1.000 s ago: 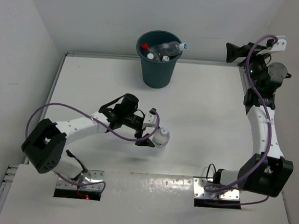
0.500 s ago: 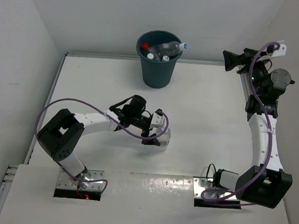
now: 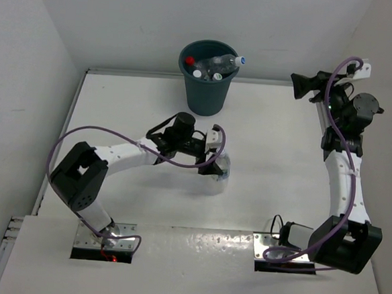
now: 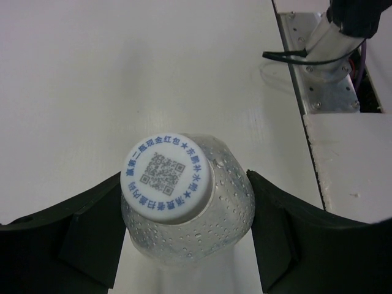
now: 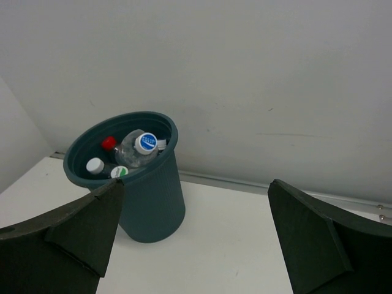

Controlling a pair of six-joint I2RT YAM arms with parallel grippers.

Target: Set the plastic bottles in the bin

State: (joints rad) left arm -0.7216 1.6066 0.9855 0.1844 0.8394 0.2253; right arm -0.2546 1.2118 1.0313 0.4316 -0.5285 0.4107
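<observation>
The left gripper lifts its bottle next, swings it outward over the bin's opening (image 3: 210, 56) and releases it, since the bin's rim lies above the tabletop.
A clear plastic bottle (image 3: 221, 170) with a white printed cap (image 4: 166, 176) is held just above mid-table. My left gripper (image 3: 215, 163) is shut on it: in the left wrist view both black fingers (image 4: 92, 236) press against the bottle's shoulders (image 4: 202, 226), gripper (image 4: 184, 184). The dark teal bin (image 3: 205, 94) stands at the back of the table, holding several bottles (image 3: 215, 64), one red-capped (image 5: 109, 143), one with a blue-and-white cap (image 5: 146, 142). My right gripper (image 3: 300, 83) hangs open and empty high at the back right, looking toward the bin (image 5: 153, 196), gripper (image 5: 196, 184).
White walls close the table at the back and left. The arms' metal mount plates (image 3: 105, 245) sit at the near edge, and the right arm's base with its cable (image 4: 327, 43) shows in the left wrist view. Bare tabletop (image 3: 269, 159) lies between bottle and bin.
My left arm swung right and toward the back, its jaws closed in on the bottle, and the bottle shifted with them. The right gripper drifted slightly.
</observation>
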